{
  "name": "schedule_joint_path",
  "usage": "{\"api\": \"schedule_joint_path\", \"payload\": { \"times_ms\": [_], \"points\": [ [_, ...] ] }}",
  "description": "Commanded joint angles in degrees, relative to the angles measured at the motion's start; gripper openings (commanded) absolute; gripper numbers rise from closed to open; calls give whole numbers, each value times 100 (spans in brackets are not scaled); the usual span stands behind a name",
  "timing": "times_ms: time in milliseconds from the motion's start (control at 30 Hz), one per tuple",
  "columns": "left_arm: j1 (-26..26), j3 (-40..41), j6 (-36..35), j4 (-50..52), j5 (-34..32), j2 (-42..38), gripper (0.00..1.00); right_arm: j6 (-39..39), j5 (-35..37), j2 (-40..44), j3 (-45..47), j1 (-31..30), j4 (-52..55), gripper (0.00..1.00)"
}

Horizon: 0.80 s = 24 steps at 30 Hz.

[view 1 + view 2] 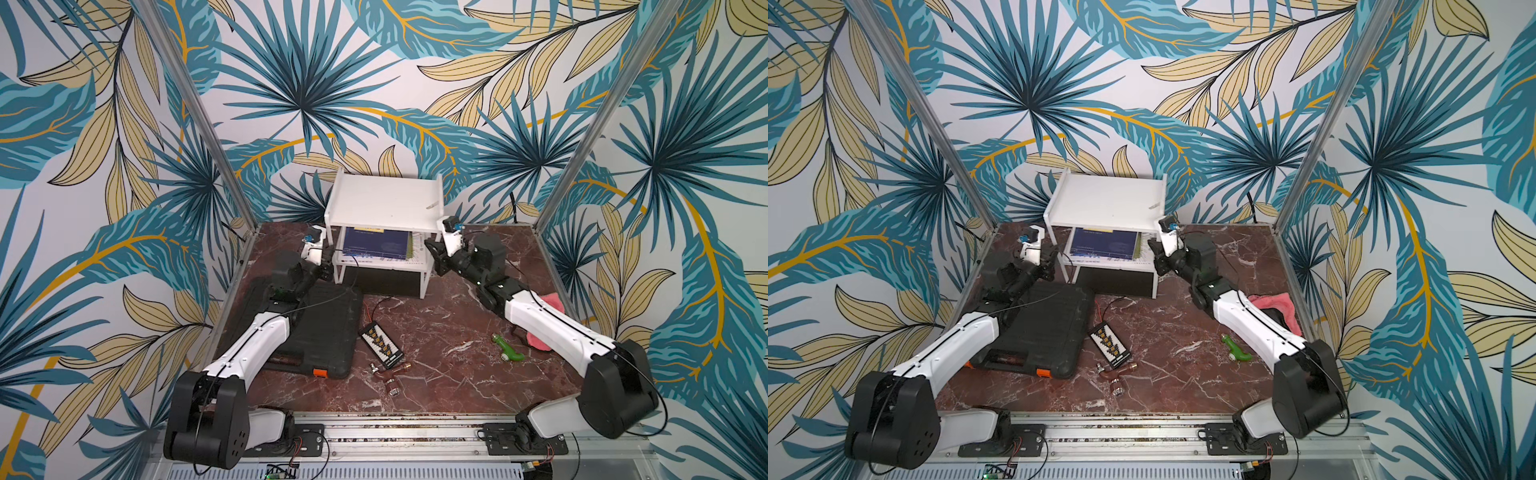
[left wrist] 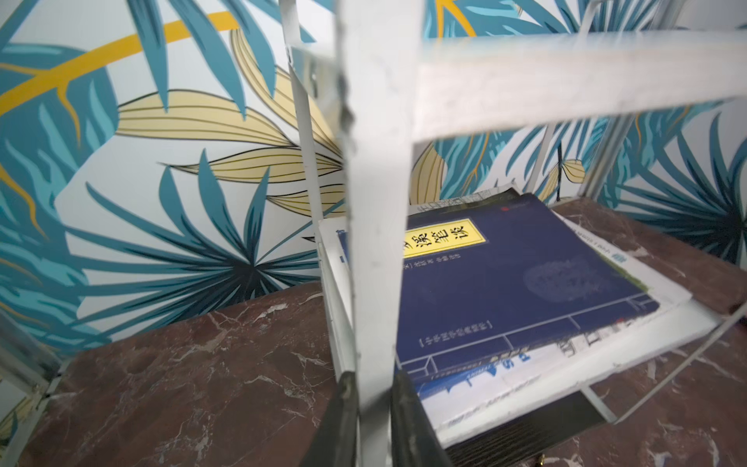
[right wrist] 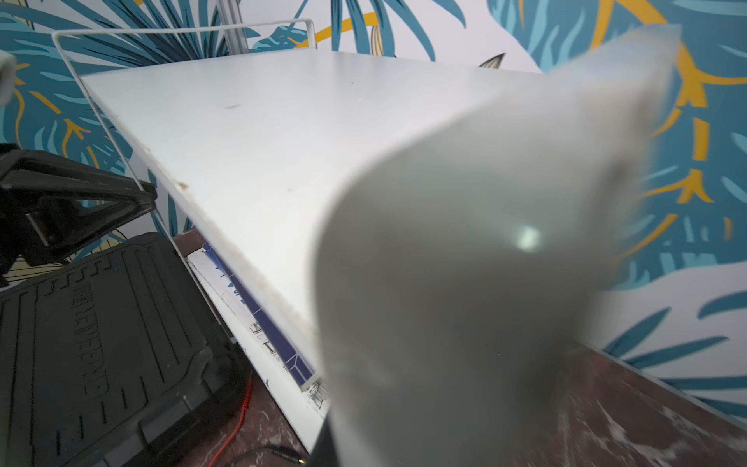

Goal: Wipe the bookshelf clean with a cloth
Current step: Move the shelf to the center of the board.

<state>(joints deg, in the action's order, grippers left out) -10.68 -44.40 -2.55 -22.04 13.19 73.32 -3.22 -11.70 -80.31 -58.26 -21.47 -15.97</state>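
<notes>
My right gripper draws the bookshelf's front right leg back toward the pink cloth, over the bare marble beside the bookshelf next. It then releases it, since that marble part is open.
The white bookshelf point(image 1: 384, 199) point(image 1: 1106, 199) stands at the back middle of the marble table. My left gripper point(image 1: 329, 266) point(image 2: 374, 376) is shut on its front left leg point(image 2: 372, 242); a dark finger point(image 2: 345, 404) sits on each side of the tube. My right gripper point(image 1: 434, 251) point(image 1: 1158, 257) is at the shelf's front right corner, shut on the front right leg point(image 3: 465, 242), which blurs most of the right wrist view; one finger point(image 3: 321, 449) shows. The top shelf point(image 3: 283, 141) is bare with small specks. The pink cloth point(image 1: 552, 301) point(image 1: 1277, 301) lies at the right edge, partly under my right arm.
A blue book point(image 2: 525, 275) and papers lie on the lower tier. A black ribbed case point(image 1: 316, 328) sits under my left arm. A small connector board point(image 1: 380, 340), a brown fitting point(image 1: 388, 376) and a green toy point(image 1: 509, 349) lie mid-table.
</notes>
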Motion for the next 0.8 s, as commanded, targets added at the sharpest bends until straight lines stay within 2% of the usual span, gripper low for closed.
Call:
{"api": "schedule_joint_path", "payload": {
  "times_ms": [0, 67, 267, 333, 433, 567, 767],
  "points": [
    [-744, 200, -120, -37, -701, -303, 7, 54, 448, 591, 650, 440, 688, 0],
    [-1247, 201, -186, 93, -1162, -353, 0, 36, 459, 889, 975, 550, 670, 0],
    [-2612, 131, -165, 232, -2613, -393, 0, 250, 435, 1004, 1529, 806, 343, 0],
    [-2894, 33, -71, 324, -2857, -337, 0, 388, 466, 947, 1579, 921, 259, 0],
    [-3050, -83, 101, 448, -2996, -179, 0, 633, 47, 800, 1509, 1199, 311, 0],
    [-3062, -129, 365, 443, -3028, -48, 0, 867, 43, 627, 1498, 1326, 229, 0],
    [-3063, -139, 595, 373, -2997, 141, 3, 990, 30, 1204, 1593, 1427, 934, 18]
  ]
}}
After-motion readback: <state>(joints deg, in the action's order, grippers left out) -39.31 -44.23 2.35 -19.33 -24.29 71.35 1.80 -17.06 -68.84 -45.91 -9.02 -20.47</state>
